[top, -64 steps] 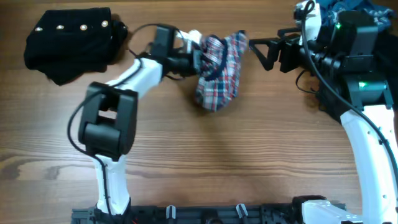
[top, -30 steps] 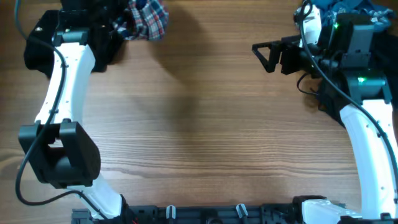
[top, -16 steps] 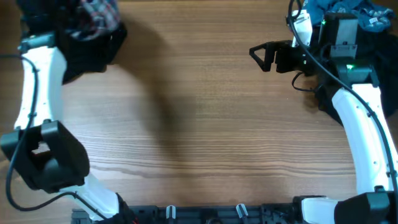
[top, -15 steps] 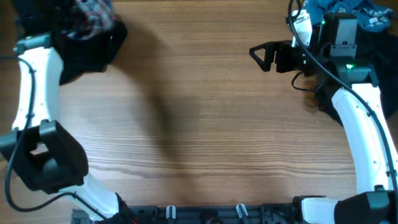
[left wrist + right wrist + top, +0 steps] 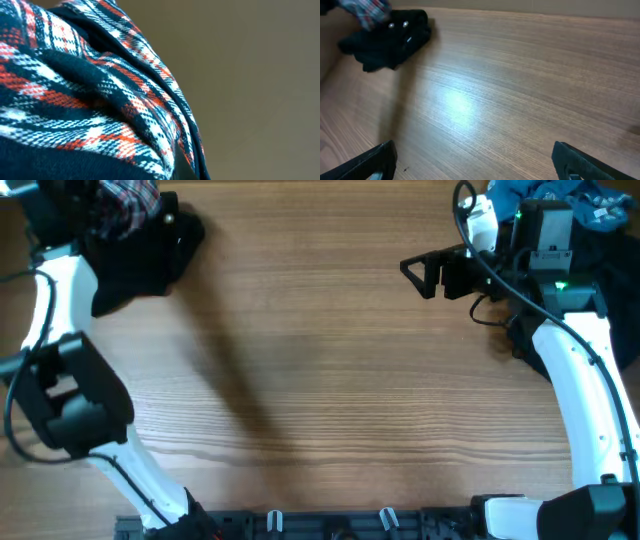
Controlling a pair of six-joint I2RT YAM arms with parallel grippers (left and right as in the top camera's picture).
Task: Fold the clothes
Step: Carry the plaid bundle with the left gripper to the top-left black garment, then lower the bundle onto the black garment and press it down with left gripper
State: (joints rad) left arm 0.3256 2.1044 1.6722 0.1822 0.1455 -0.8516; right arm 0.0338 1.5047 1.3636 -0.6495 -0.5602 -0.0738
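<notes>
The plaid cloth already hangs above the black pale-studded garment (image 5: 142, 256), so it goes down onto that garment next in my left gripper. The gripper then releases the cloth.
The red, navy and white plaid cloth (image 5: 126, 200) hangs bunched at the far left corner, over the black pale-studded garment (image 5: 140, 248) lying there. My left gripper (image 5: 98, 204) is shut on the plaid cloth, which fills the left half of the left wrist view (image 5: 100, 100) and hides the fingers. My right gripper (image 5: 413, 272) is open and empty above bare table at the far right. In the right wrist view its gripper (image 5: 477, 161) is spread wide, with the black garment (image 5: 387, 39) and the plaid cloth (image 5: 367, 10) far off.
Teal-blue clothes (image 5: 545, 192) are piled at the far right corner behind the right arm, with dark cloth (image 5: 612, 250) beside them. The wooden table (image 5: 320, 380) stretches between the two arms.
My left arm has swung the plaid cloth from the table's far middle to the far left corner, above the black garment. The right gripper has moved down, with hardly any sideways shift.
</notes>
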